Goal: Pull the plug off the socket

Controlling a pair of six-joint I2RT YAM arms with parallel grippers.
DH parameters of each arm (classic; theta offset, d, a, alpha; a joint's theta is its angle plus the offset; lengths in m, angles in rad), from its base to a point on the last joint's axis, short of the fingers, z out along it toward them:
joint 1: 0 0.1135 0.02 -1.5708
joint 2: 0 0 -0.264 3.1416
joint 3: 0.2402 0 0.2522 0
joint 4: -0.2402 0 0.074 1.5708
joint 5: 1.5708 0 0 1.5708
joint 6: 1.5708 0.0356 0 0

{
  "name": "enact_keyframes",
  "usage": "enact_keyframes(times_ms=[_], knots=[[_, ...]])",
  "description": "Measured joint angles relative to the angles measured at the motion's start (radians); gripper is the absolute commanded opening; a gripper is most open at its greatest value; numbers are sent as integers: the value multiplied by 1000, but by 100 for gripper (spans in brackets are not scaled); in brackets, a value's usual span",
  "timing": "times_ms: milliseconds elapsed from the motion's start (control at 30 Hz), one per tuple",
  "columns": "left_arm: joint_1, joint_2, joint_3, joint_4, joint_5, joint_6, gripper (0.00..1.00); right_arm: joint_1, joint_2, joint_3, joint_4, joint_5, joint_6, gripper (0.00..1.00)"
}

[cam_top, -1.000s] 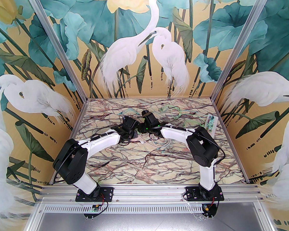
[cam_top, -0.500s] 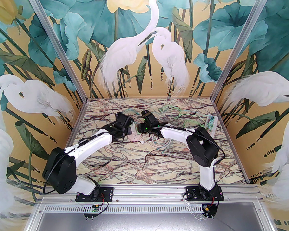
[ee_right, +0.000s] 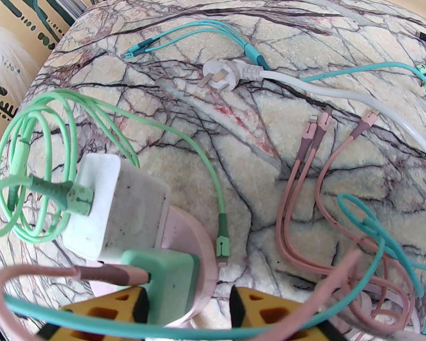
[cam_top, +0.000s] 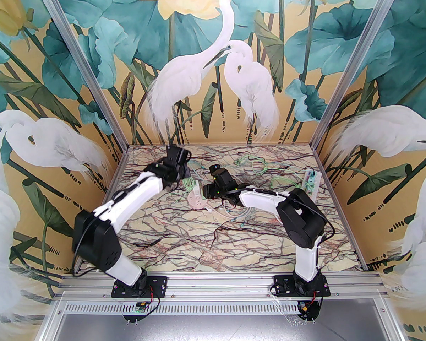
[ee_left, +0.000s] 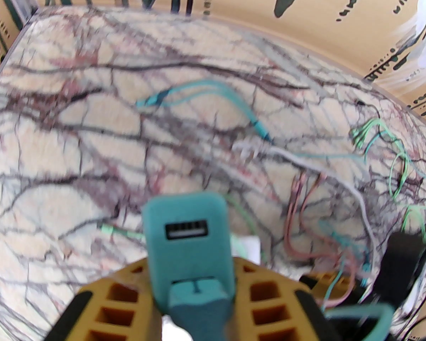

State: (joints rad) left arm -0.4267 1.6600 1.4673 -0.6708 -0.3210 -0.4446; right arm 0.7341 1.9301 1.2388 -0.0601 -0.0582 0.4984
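Note:
The left gripper moves the teal plug outward and down beside the white plug next, then releases it, since the teal plug is off the socket (cam_top: pixel 197 201).
A teal plug block (ee_left: pixel 188 233) with a USB port on its face sits between the yellow fingers (ee_left: pixel 120 297) of my left gripper (ee_left: pixel 193 297), which is shut on it. It is held up off the table, apart from the socket. In the top view my left gripper (cam_top: pixel 181 164) hangs behind and to the left of the round pink socket (cam_top: pixel 197 201). My right gripper (ee_right: pixel 190 311) is open at the rim of the pink socket (ee_right: pixel 195 247). A white charger (ee_right: pixel 117 204) and a green charger (ee_right: pixel 170 282) are plugged into it.
A loose white three-pin plug (ee_right: pixel 220 75) and its cord lie on the marble table (cam_top: pixel 234 247). Teal, pink and green cables (ee_right: pixel 305 190) sprawl around the socket. A clear strip with green leads (cam_top: pixel 312 181) lies at the right wall.
My left gripper has pulled away from the socket, back and to the left, and risen with the teal plug. The right gripper has stayed at the socket.

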Motion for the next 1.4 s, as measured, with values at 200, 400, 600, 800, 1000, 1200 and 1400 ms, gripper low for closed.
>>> enact_keyframes(times_ms=[200, 400, 600, 800, 1000, 1200, 1400], knots=[[32, 213, 249, -45, 28, 69, 13, 4, -2, -2, -3, -4, -6, 48], [35, 443, 444, -78, 50, 113, 14, 6, -3, -2, -7, -14, -6, 49], [35, 581, 517, -101, 95, 121, 17, 6, -3, -1, -8, -14, -6, 49], [35, 670, 567, -126, 105, 129, 30, 6, -3, -1, -10, -16, -6, 49], [35, 691, 568, -151, 119, 136, 46, 6, -3, -1, -10, -16, -6, 49], [35, 666, 546, -162, 175, 142, 72, 6, -3, -1, -10, -17, -6, 49], [35, 539, 478, -175, 251, 134, 76, 6, -3, -1, -10, -17, -6, 49]])
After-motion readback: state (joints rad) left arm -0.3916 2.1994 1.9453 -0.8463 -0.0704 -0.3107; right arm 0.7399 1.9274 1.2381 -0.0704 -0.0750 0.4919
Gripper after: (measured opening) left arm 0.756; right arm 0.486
